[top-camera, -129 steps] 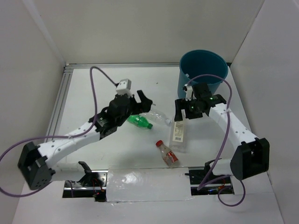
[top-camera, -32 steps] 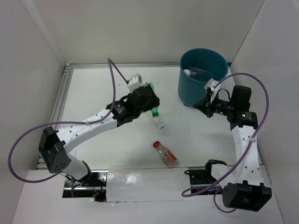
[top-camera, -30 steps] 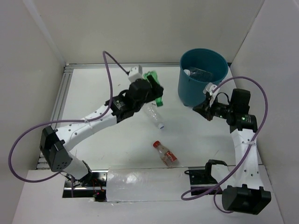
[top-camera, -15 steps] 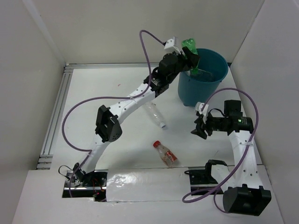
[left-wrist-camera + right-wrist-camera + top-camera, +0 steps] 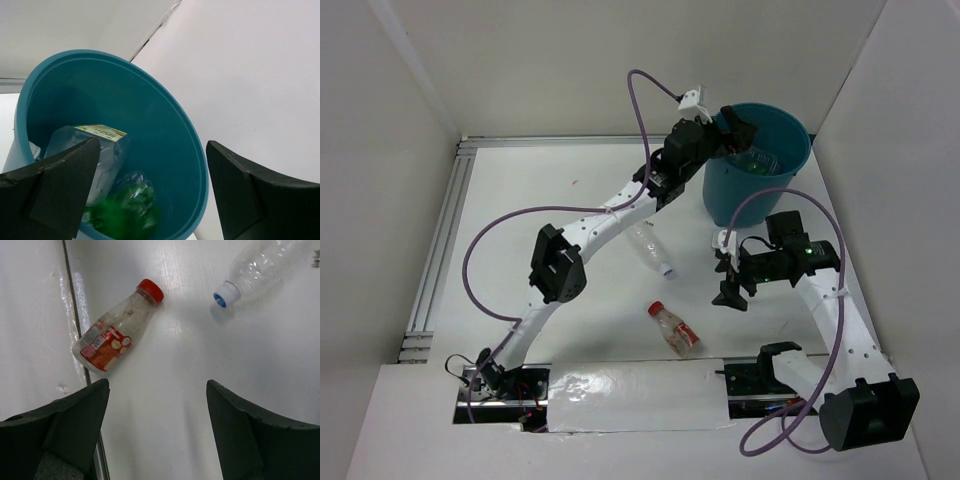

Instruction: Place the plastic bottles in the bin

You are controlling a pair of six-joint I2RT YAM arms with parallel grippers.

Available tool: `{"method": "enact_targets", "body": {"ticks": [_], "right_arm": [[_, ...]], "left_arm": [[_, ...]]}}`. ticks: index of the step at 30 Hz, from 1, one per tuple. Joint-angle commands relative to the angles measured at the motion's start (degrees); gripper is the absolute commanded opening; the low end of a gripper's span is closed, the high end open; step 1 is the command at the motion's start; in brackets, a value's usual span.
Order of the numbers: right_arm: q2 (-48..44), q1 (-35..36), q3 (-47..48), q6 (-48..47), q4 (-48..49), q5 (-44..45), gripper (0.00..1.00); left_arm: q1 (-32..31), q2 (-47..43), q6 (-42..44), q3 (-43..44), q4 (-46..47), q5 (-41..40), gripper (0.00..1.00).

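Observation:
My right gripper should next go left in the top view and come down over the red-capped bottle's neck point(image 5: 663, 317) point(image 5: 140, 303), because it is thinner than the bottle's body.
My left gripper point(image 5: 736, 128) hangs open over the near-left rim of the teal bin point(image 5: 740, 200), holding nothing. In the left wrist view the left gripper point(image 5: 152, 145) looks down into the bin point(image 5: 150, 110), where a blurred green bottle point(image 5: 120, 210) lies beside a flat clear bottle with a label point(image 5: 95, 155). My right gripper point(image 5: 728, 280) is open and empty above the table. A red-capped bottle point(image 5: 675, 328) point(image 5: 115, 335) and a clear ribbed bottle point(image 5: 650, 248) point(image 5: 255, 265) lie on the table to its left, both apart from the right gripper point(image 5: 157, 387).
A metal rail point(image 5: 440, 240) runs along the table's left edge. A shiny taped sheet point(image 5: 635, 395) covers the front edge between the arm bases. White walls close in both sides, and the bin stands in the back right corner.
The left gripper opened above the bin and the green bottle dropped inside. The right arm swung left and lower over the table, its jaws opening wider.

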Motion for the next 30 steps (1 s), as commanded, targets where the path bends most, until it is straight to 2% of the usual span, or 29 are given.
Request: {"method": "enact_targets", "body": {"ticks": [1, 2, 4, 7, 8, 9, 10, 11, 12, 14, 15, 18, 19, 21, 23, 27, 29, 30], "right_arm": [[0.3, 5.6, -0.6, 8.5, 7.0, 2.1, 0.85], [0.3, 9.1, -0.6, 10.6, 8.3, 3.0, 0.85], [2.4, 11.1, -0.6, 13.9, 10.2, 4.4, 0.85], [9.0, 16.3, 1.5, 20.5, 10.9, 8.0, 0.82], [11.0, 17.3, 3.2, 22.2, 10.9, 8.0, 0.81], [12.8, 20.5, 4.0, 25.8, 12.3, 8.7, 0.81], [16.6, 22.3, 4.8, 28.6, 14.1, 10.7, 0.8], [18.5, 24.2, 5.9, 33.0, 14.9, 11.7, 0.8], [20.3, 27.9, 6.5, 34.6, 15.5, 12.5, 0.8], [24.7, 31.2, 7.7, 41.7, 18.2, 16.3, 0.79], [26.1, 34.5, 8.2, 43.8, 18.7, 17.8, 0.79], [30.5, 40.4, 8.2, 51.2, 22.0, 27.3, 0.79], [32.3, 41.6, 8.2, 52.7, 23.7, 32.3, 0.79], [34.2, 43.0, 7.1, 54.7, 24.4, 34.7, 0.79], [36.5, 44.6, 6.4, 56.0, 25.1, 38.4, 0.78], [41.1, 47.1, 6.4, 56.8, 24.6, 45.7, 0.71], [43.1, 47.8, 6.4, 56.8, 24.6, 46.6, 0.7], [44.7, 47.8, 6.4, 57.3, 24.0, 45.8, 0.65]], "left_arm": [[-0.1, -7.4, 1.1, -0.8, 5.1, 0.9, 1.0], [-0.1, -8.9, 2.1, -4.1, 5.6, 0.9, 1.0], [-0.1, -15.8, 4.0, -9.1, 6.3, -0.4, 1.0], [-0.1, -25.1, 9.6, -23.4, 6.3, -3.6, 1.0], [-0.1, -31.9, 12.4, -27.3, 5.2, -4.8, 1.0], [-0.1, -35.5, 13.6, -35.6, 2.7, -5.9, 1.0], [-0.1, -39.0, 14.5, -40.1, 1.4, -7.0, 1.0], [-0.1, -46.4, 14.5, -44.8, 0.6, -9.6, 1.0], [-0.1, -50.1, 14.0, -54.5, 0.0, -10.7, 1.0], [-0.1, -57.3, 11.6, -63.4, -2.2, -14.3, 1.0], [-0.1, -64.3, 10.5, -71.4, -3.3, -15.4, 1.0], [-0.1, -76.8, 5.2, -83.8, -9.2, -19.4, 1.0], [-0.9, -79.4, 3.6, -86.4, -10.9, -20.0, 1.0], [-1.6, -84.1, -1.6, -92.8, -16.0, -20.9, 1.0], [-2.4, -89.3, -4.9, -95.7, -19.6, -23.2, 1.0], [-4.0, -94.6, -13.1, -100.7, -25.8, -25.0, 1.0], [-4.5, -95.3, -15.3, -102.5, -26.6, -25.0, 1.0], [-4.5, -95.4, -16.3, -102.5, -26.6, -25.0, 1.0]]}}
